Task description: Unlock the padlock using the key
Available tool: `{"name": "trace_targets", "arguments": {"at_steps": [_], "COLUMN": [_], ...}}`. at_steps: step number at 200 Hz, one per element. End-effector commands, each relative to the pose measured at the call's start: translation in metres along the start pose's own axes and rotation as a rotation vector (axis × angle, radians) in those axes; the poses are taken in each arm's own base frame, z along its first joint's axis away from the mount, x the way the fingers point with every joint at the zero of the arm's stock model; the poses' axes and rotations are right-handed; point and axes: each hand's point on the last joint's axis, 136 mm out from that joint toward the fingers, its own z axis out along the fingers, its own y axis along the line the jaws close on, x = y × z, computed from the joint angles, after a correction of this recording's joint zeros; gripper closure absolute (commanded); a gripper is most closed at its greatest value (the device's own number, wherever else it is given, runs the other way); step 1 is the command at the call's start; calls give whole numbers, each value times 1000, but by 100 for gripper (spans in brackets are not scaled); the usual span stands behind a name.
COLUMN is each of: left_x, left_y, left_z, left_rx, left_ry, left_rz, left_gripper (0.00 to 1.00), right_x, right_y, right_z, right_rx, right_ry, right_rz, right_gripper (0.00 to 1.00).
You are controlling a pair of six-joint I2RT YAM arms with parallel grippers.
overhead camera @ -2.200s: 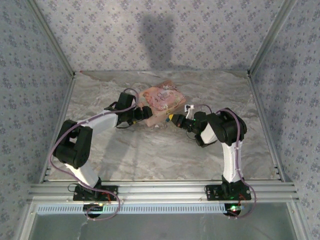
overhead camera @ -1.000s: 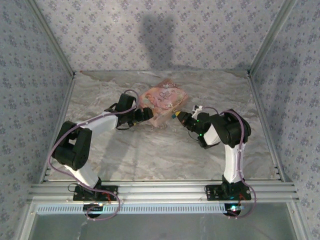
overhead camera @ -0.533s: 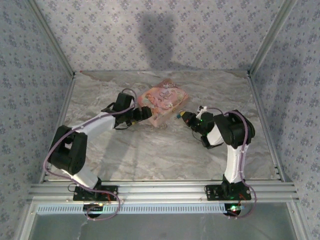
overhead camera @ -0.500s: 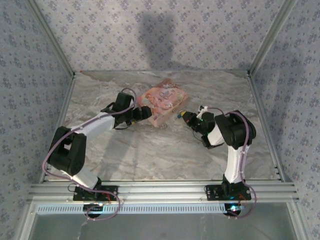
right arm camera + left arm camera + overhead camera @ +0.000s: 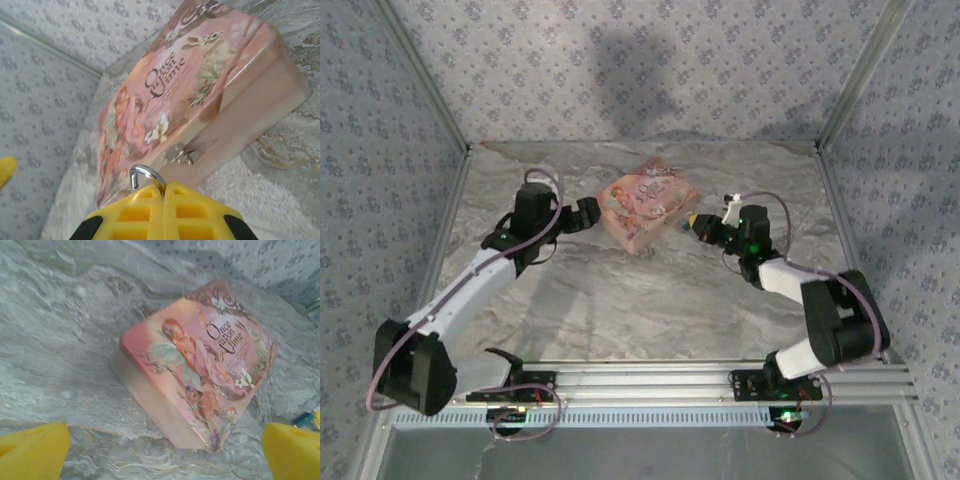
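Note:
I should next pull the padlock (image 5: 303, 418) back with my right gripper and lower it.
My right gripper (image 5: 163, 192) is shut on the padlock. Its silvery shackle (image 5: 145, 175) curls out from between the yellow pads with its free end loose, and the body is hidden between them. In the left wrist view a teal sliver of the padlock (image 5: 303, 418) peeps in at the right edge. From above, the right gripper (image 5: 694, 224) hovers just right of the pink box (image 5: 645, 205). My left gripper (image 5: 586, 213) stands open just left of the box, its yellow fingers (image 5: 31, 450) wide apart with nothing between them. I cannot make out the key.
The pink "Once Upon a Time" box (image 5: 200, 365) lies on the marble table (image 5: 620, 300), and its small metal latch (image 5: 178, 154) faces the right gripper. Patterned walls and metal posts (image 5: 855, 80) close in the table on three sides.
The left gripper has drawn back left off the box, with its arm stretched out. The right gripper has shifted slightly up and right, and its arm has swung out to the right.

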Motion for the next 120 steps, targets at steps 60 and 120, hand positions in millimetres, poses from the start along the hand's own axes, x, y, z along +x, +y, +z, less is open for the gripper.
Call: {"name": "trace_targets", "arguments": {"at_steps": [60, 120], "left_x": [-27, -25], "left_y": [26, 29], "left_z": [-30, -30], "left_rx": [-55, -60], "left_ry": [-175, -176], "left_rz": [47, 45], "left_gripper": [2, 2], "right_x": [74, 134], "right_y": [22, 3], "right_z": [-75, -95], "right_rx": [202, 323], "right_ry": [441, 624], "right_rz": [-147, -58], "right_gripper": [100, 100]}}
